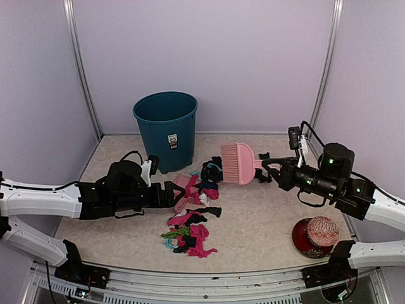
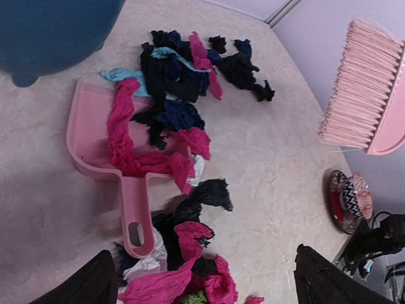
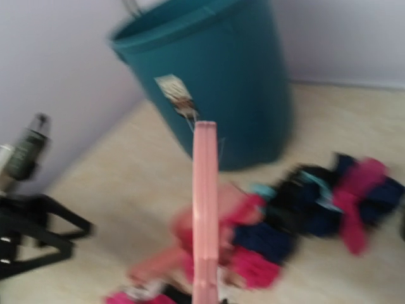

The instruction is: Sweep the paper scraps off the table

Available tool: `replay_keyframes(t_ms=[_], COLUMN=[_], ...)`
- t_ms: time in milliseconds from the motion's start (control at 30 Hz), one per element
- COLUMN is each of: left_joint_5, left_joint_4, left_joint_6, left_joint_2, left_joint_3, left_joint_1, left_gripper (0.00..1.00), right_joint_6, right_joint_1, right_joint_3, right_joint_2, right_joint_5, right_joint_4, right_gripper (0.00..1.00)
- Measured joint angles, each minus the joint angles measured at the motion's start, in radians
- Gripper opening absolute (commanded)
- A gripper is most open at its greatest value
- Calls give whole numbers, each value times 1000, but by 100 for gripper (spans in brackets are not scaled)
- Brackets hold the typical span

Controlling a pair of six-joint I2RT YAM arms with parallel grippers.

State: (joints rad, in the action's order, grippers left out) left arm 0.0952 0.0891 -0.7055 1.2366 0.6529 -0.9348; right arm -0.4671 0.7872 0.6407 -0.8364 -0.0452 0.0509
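Observation:
Next, my left gripper will shift left in the wrist view and descend to close around the dustpan's bare handle [image 1: 180, 205] [image 2: 133, 206], since the handle lies below and to that side.
The paper scraps lie in two heaps on the table [image 1: 266, 215]: one [image 1: 211, 177] spilling over a pale pink dustpan [image 1: 184, 190], one [image 1: 190, 234] nearer the front. In the left wrist view the scraps [image 2: 171, 82] cover only part of the dustpan [image 2: 88, 133], and more [image 2: 190, 266] lie beside its handle. My left gripper [image 1: 172, 193] is open and empty, its fingers [image 2: 95, 285] spread wide above the handle end. My right gripper [image 1: 266, 168] is shut on the handle of a pink brush [image 1: 237, 163], held above the table right of the far heap. The right wrist view shows the brush [image 3: 205, 209] edge-on and blurred.
A teal bin [image 1: 166, 130] stands at the back left, behind the dustpan. A red patterned ball [image 1: 323, 231] on a dark red dish sits at the front right. Walls close the back and both sides.

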Motion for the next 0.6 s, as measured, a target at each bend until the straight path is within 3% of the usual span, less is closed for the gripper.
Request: replay_keyframes(t_ms=[300, 600], left_joint_5=[148, 175], left_joint_4=[-248, -336], left_joint_6=[11, 50], left_joint_2=[153, 289], left_joint_3=[124, 269], left_joint_1=[-47, -51], left_gripper=[91, 88], right_joint_6=[85, 111], right_joint_1=[0, 0], right_joint_3=[2, 2], right_joint_2=[-1, -33], right_joint_5=[119, 139], right_joint_4=[-132, -151], right_gripper=[0, 0])
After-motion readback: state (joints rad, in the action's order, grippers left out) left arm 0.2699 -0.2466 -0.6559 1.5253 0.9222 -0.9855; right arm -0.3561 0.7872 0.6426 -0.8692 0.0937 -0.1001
